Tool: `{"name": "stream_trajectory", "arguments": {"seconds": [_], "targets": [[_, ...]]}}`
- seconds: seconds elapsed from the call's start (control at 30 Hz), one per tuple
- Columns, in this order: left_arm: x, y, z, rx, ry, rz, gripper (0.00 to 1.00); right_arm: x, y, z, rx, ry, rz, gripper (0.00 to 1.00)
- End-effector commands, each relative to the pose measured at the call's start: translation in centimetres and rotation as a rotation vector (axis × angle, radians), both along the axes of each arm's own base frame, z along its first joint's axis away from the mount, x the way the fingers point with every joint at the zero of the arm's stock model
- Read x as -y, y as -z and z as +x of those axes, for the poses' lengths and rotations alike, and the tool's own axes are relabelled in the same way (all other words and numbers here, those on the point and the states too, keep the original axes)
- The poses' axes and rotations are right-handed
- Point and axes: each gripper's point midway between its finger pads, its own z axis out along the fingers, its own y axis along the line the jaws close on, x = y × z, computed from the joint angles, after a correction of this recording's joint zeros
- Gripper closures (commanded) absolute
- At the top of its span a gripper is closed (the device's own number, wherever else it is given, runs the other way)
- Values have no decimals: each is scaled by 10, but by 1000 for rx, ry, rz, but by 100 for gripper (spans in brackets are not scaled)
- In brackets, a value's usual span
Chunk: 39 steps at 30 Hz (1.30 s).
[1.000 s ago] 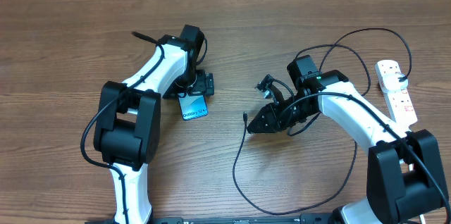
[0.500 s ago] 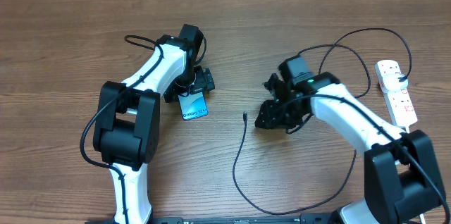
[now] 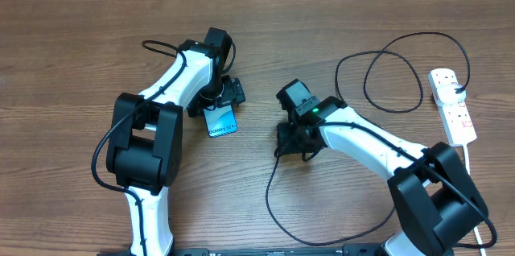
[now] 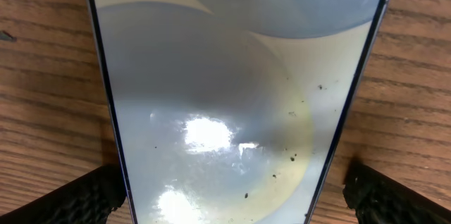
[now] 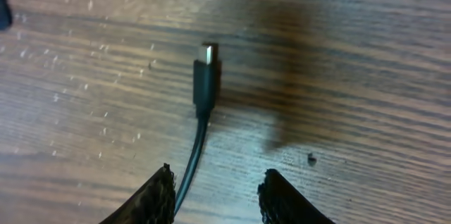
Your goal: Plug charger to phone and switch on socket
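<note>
The plug [image 3: 278, 152] lies ahead of the robot's open fingers with its cable already between them, so the right gripper next needs to go down along the cable onto the plug's cable end [image 3: 278, 156].
The phone [image 3: 223, 121] lies flat on the wooden table, screen up, and fills the left wrist view [image 4: 232, 90]. My left gripper [image 3: 216, 103] is open and straddles its far end; one finger [image 4: 77, 199] sits by the phone's left edge and the other stands a little off its right edge. The charger [image 3: 269, 192] is a thin black cable, and its plug tip [image 5: 205, 76] lies on the wood. My right gripper [image 5: 215, 196] hovers open just behind the tip, with the cable passing between the fingers, close to the left finger [image 5: 151, 199]. The socket [image 3: 451, 107] lies at the far right.
The charger cable curls in a wide loop [image 3: 394, 71] behind the right arm and sweeps along the front edge [image 3: 322, 244]. A black plug [image 3: 457, 88] sits in the socket, whose white cord [image 3: 475, 155] runs toward the front right.
My right gripper has swung left, and now hangs open over the charger's plug end. The left gripper and the phone have stayed in place.
</note>
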Motion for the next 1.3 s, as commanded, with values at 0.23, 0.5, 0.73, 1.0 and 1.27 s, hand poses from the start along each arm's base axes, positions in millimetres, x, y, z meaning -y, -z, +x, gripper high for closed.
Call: {"name": "stream_trajectory", "arguments": {"seconds": [0.23, 0.5, 0.73, 1.0, 1.27], "targets": [[10, 35, -30, -142, -1, -70, 0, -10, 21, 26, 122, 80, -79, 64], [8, 35, -31, -144, 25, -63, 0, 37, 31, 16, 106, 155, -308, 65], [8, 35, -31, -144, 25, -63, 0, 91, 30, 16, 27, 281, -409, 64], [8, 35, -30, -142, 36, -62, 0, 95, 35, 7, -137, 426, -264, 64], [8, 35, -30, -140, 36, -65, 0, 87, 35, -1, -175, 493, -244, 65]]}}
